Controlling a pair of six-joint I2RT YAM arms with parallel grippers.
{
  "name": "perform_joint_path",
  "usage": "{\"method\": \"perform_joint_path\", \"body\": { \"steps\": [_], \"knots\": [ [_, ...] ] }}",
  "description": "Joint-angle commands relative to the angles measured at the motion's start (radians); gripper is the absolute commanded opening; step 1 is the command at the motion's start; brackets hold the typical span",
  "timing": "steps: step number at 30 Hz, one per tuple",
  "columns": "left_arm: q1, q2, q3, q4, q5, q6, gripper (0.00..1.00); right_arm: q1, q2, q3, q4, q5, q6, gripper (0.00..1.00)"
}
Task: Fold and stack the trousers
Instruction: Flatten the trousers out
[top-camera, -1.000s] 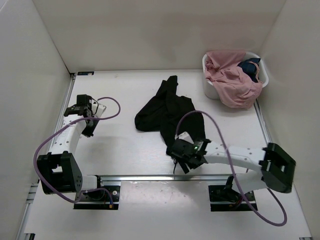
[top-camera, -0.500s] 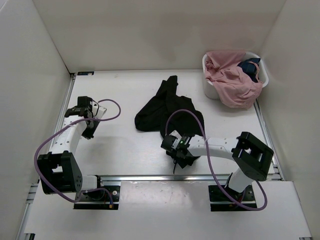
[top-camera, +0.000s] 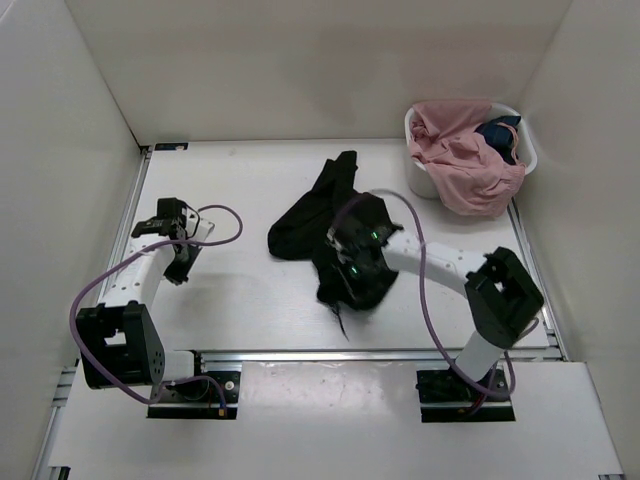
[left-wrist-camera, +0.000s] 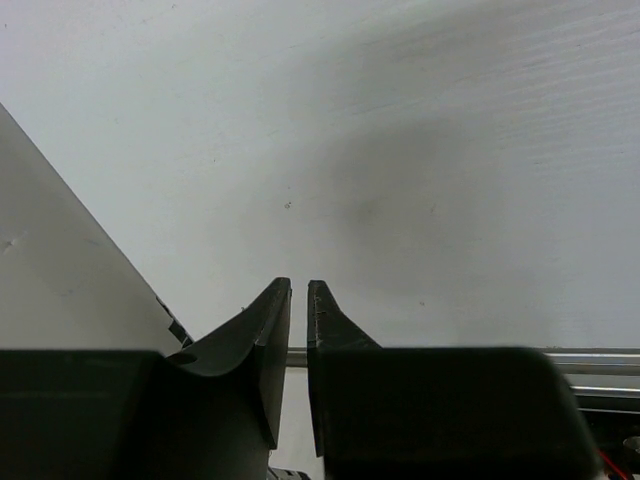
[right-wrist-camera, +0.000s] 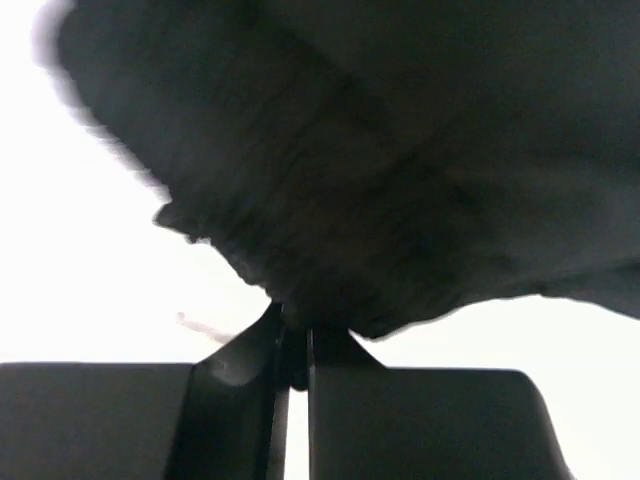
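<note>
My right gripper will rise next, pull the waistband of the trousers to the right in the top view and let it go high over bare tabletop, since the trousers (top-camera: 318, 212) lie crumpled.
The black trousers (top-camera: 318, 212) lie crumpled in the middle of the table, one leg reaching toward the far wall. My right gripper (top-camera: 347, 274) is over their near end and shut on a fold of the cloth, which hangs bunched below it. In the right wrist view the dark fabric (right-wrist-camera: 400, 180) fills the upper picture and is pinched between the tips of the right gripper (right-wrist-camera: 295, 326). My left gripper (top-camera: 180, 272) hovers over bare table at the left, well apart from the trousers. Its jaws (left-wrist-camera: 298, 290) stand almost together with nothing between them.
A white basket (top-camera: 419, 178) stands at the back right, with a pink garment (top-camera: 462, 162) spilling over its rim and a small dark blue garment (top-camera: 498, 134) inside. A metal rail (top-camera: 300, 354) runs along the near edge. White walls enclose the table.
My right gripper went from open near the front edge to shut on the trousers' near end, and has carried it up and toward the far side. The left arm has barely moved.
</note>
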Motion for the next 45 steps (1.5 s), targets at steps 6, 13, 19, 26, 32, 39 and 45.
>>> {"method": "perform_joint_path", "body": {
  "steps": [6, 13, 19, 26, 32, 39, 45],
  "knots": [
    [-0.004, -0.02, 0.03, 0.002, -0.017, -0.027, 0.28, 0.004, 0.204, 1.408, 0.166, -0.542, 0.163, 0.0],
    [0.005, 0.001, 0.141, 0.002, -0.092, -0.037, 0.41, -0.088, -0.203, 0.874, 0.587, -0.214, 0.462, 0.0],
    [0.005, 0.032, 0.24, -0.019, -0.017, -0.024, 0.5, -0.125, -0.511, 0.555, 0.304, 0.371, 0.548, 0.0],
    [-0.067, 0.111, 0.272, -0.04, 0.086, -0.005, 0.53, -0.125, -0.728, 0.225, -0.029, 0.82, 0.799, 0.0],
    [-0.265, 0.205, 0.159, -0.021, -0.016, -0.023, 0.53, -0.125, -0.751, 0.09, -0.241, 0.943, 0.905, 0.0],
    [-0.457, 0.181, 0.056, 0.013, 0.044, -0.032, 0.62, -0.125, -0.809, -0.06, -0.592, 1.021, 1.185, 0.24],
    [-0.498, 0.213, 0.125, 0.024, 0.188, -0.043, 0.66, -0.125, -0.816, -0.144, -0.702, 1.04, 1.231, 0.99]
  ]
}}
